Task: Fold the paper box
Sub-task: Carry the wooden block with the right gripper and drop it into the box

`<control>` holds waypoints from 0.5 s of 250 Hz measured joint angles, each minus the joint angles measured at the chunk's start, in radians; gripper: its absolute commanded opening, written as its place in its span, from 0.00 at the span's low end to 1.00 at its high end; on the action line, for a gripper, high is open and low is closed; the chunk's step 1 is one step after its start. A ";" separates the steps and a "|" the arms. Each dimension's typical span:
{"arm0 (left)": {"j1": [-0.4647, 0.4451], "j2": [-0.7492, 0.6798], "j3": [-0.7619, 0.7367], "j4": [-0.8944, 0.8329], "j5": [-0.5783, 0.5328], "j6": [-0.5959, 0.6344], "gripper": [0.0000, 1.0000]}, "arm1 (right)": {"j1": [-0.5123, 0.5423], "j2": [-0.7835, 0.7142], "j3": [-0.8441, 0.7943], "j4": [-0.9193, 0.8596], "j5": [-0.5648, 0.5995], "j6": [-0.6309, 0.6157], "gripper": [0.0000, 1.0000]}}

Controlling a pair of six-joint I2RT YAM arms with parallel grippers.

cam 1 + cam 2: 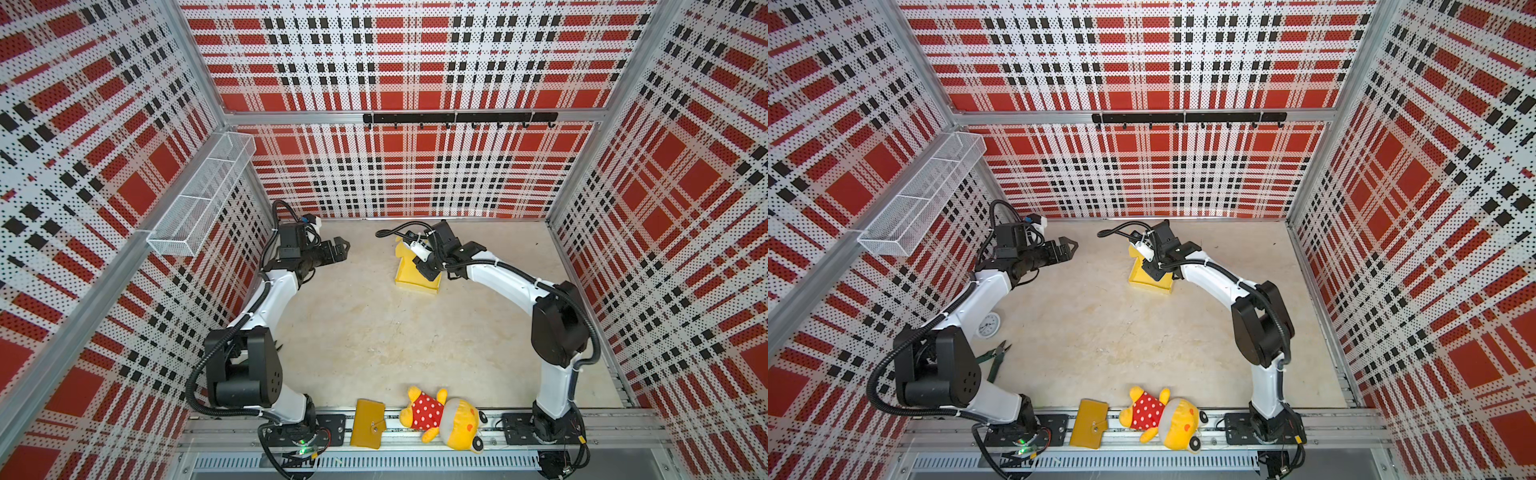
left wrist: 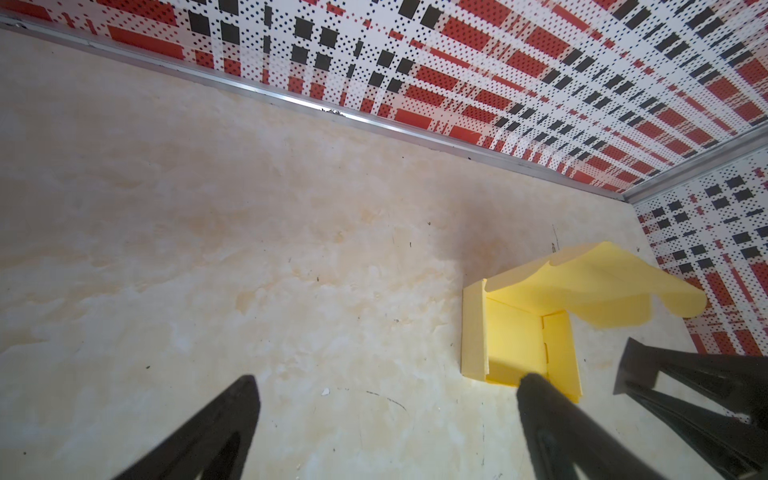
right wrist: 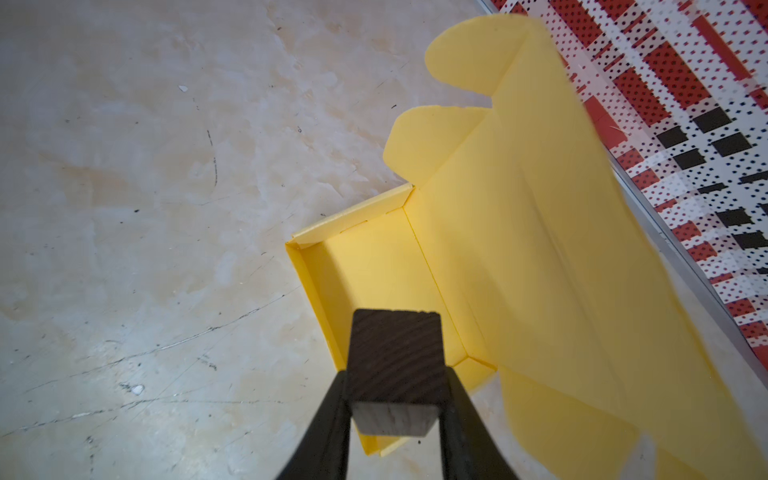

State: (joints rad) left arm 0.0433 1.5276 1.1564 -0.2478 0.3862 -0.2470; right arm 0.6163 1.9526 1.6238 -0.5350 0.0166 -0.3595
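Note:
The robot's right gripper should lower the dark wooden block [image 3: 395, 353] a little and then let it drop into the paper box, because the block is still hanging above the open paper box.
The paper box [image 1: 415, 283] [image 1: 1148, 284] is pale yellow and stands on the floor toward the back as an open tray. Its lid panel [image 3: 540, 232] is raised toward the back wall, with rounded flaps at its end. My right gripper [image 1: 424, 270] [image 3: 395, 384] hangs over the tray's near end, shut on a dark wooden block [image 3: 395, 353]. In the right wrist view the block sits just above the tray's inside. My left gripper [image 1: 343, 248] [image 2: 389, 378] hovers open to the left of the box [image 2: 515, 332], with nothing between its fingers.
A mustard wallet [image 1: 368, 424] and a yellow plush toy [image 1: 444, 415] lie on the front rail. A small white clock [image 1: 988, 324] and green pliers [image 1: 996, 357] lie by the left arm. A wire basket [image 1: 199, 195] hangs on the left wall, and a hook rail [image 1: 457, 118] on the back wall.

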 measured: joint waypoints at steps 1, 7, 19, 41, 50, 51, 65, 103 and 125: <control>0.000 0.000 0.000 0.000 0.000 0.000 0.99 | 0.000 0.002 0.002 0.000 0.000 -0.001 0.14; 0.000 0.000 0.000 0.000 0.000 0.000 0.99 | 0.000 0.016 0.010 -0.003 0.000 -0.004 0.14; 0.001 0.000 0.000 0.000 0.000 0.000 0.99 | 0.000 0.039 0.021 -0.008 0.006 -0.011 0.15; 0.004 0.000 0.000 0.000 -0.001 0.000 1.00 | 0.000 0.068 0.034 -0.024 0.011 -0.017 0.16; 0.006 0.000 0.000 0.000 -0.001 0.001 0.99 | 0.000 0.079 0.037 -0.031 0.014 -0.019 0.17; 0.006 0.000 0.000 0.000 -0.001 0.001 0.99 | 0.000 0.079 0.038 -0.031 0.014 -0.019 0.17; 0.010 0.000 0.000 0.000 -0.002 0.001 0.99 | 0.000 0.093 0.046 -0.040 0.014 -0.019 0.19; 0.013 0.000 0.000 0.000 -0.002 0.002 0.99 | 0.000 0.119 0.068 -0.048 0.021 -0.019 0.34; 0.013 0.000 0.000 0.000 -0.002 0.003 0.99 | 0.000 0.124 0.075 -0.049 0.029 -0.020 0.37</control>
State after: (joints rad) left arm 0.0559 1.5272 1.1564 -0.2478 0.3840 -0.2440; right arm 0.6163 2.0769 1.6985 -0.5838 0.0460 -0.3794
